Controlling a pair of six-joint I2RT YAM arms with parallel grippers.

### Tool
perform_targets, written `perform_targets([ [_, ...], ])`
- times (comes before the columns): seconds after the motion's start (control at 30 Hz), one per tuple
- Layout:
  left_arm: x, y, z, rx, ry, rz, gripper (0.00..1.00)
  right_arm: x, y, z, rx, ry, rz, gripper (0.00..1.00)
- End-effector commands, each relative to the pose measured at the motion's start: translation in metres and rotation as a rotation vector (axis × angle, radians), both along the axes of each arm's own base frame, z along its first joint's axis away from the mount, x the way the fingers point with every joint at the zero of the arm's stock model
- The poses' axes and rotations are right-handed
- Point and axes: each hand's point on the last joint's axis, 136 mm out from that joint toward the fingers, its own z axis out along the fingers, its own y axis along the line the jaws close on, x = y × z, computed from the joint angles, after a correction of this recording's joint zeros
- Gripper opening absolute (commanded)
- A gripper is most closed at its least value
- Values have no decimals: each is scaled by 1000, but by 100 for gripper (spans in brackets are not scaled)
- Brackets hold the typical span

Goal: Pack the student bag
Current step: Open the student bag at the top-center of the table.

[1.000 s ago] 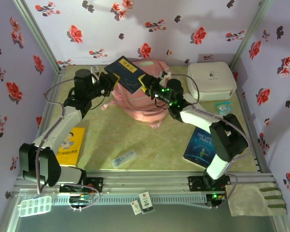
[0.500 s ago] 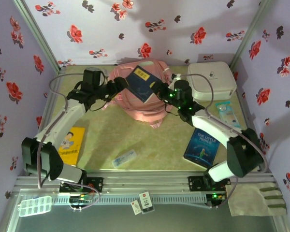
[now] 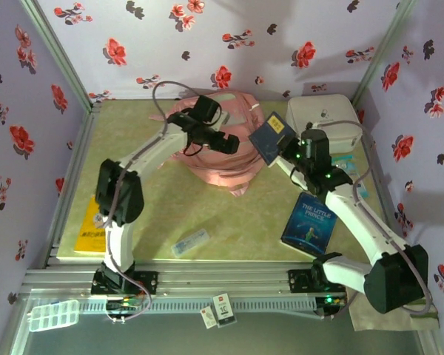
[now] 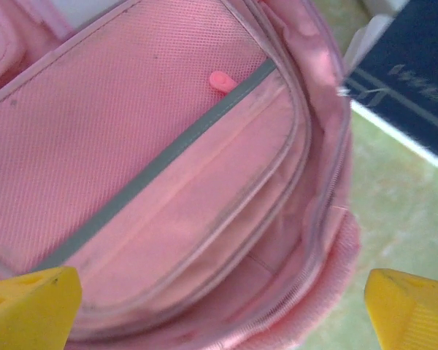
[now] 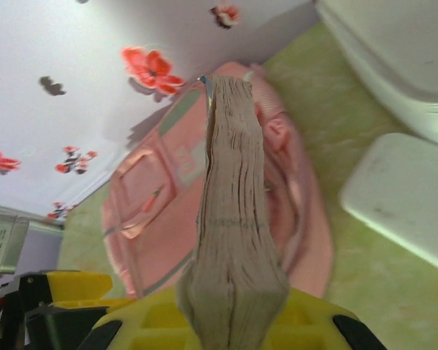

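Next, my left gripper lowers and turns onto the pocket's curved rim (image 3: 231, 158) (image 4: 226, 264) beside the grey zip, because that rim runs slantwise below my spread yellow fingers.
The student bag (image 3: 211, 159) is a pink fabric backpack lying at the back middle of the table. My left gripper (image 3: 228, 142) hovers over it, open, its yellow fingertips (image 4: 29, 306) spread wide with nothing between them. Below them in the left wrist view lie the student bag's (image 4: 168, 168) pocket, its grey zip and its open mouth. My right gripper (image 3: 288, 150) is shut on a dark blue book (image 3: 272, 134), held in the air just right of the bag. The right wrist view looks along the book's page edge (image 5: 233, 219), clamped between the yellow jaws, toward the bag (image 5: 153, 211) beyond.
A white hard case (image 3: 325, 122) stands at the back right, with a pale blue packet (image 3: 342, 164) next to it. A blue "Little Prince" book (image 3: 311, 222) lies front right. A yellow book (image 3: 92, 229) lies front left and a small clear packet (image 3: 190, 242) front centre.
My left gripper has opened, let go of the blue book and swung right over the bag. My right gripper has carried the book off the bag toward the white case.
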Motion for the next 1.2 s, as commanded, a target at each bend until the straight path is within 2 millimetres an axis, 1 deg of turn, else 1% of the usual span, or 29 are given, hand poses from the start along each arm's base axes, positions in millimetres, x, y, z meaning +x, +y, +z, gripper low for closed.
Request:
perform_targets([
  [0.0,3,-2,-24,189,-63,-181,92,-8,-17,1,-46,-7,-41,10],
  [0.1,9,-9,-41,250,-82,-257,83,-12,-25,-4,-45,11,-60,10],
  [0.23,9,-16,-65,306,-70,-354,73,-13,-30,-10,-39,29,-73,10],
  [0.37,6,-19,-83,370,-70,-434,69,-13,-31,-13,-25,39,-78,10],
  [0.53,18,-13,-96,446,-97,-434,65,-11,-28,-16,-8,47,-75,11],
  [0.7,31,-7,-102,532,-157,-436,60,-11,-29,-18,-4,53,-81,12],
  [0.8,37,-5,-101,576,-190,-430,57,-11,-29,-18,-5,55,-85,12],
  [0.93,39,-5,-102,580,-198,-434,54,-11,-32,-18,-10,55,-99,13],
  [1.0,37,-8,-104,581,-198,-454,49,-13,-35,-17,-11,52,-112,13],
  [1.07,36,-9,-102,583,-201,-462,42,-14,-37,-16,-14,50,-123,13],
  [1.13,35,-10,-95,575,-212,-461,34,-16,-40,-14,-18,43,-131,13],
  [1.17,36,-11,-88,566,-221,-456,31,-17,-41,-13,-22,40,-136,13],
])
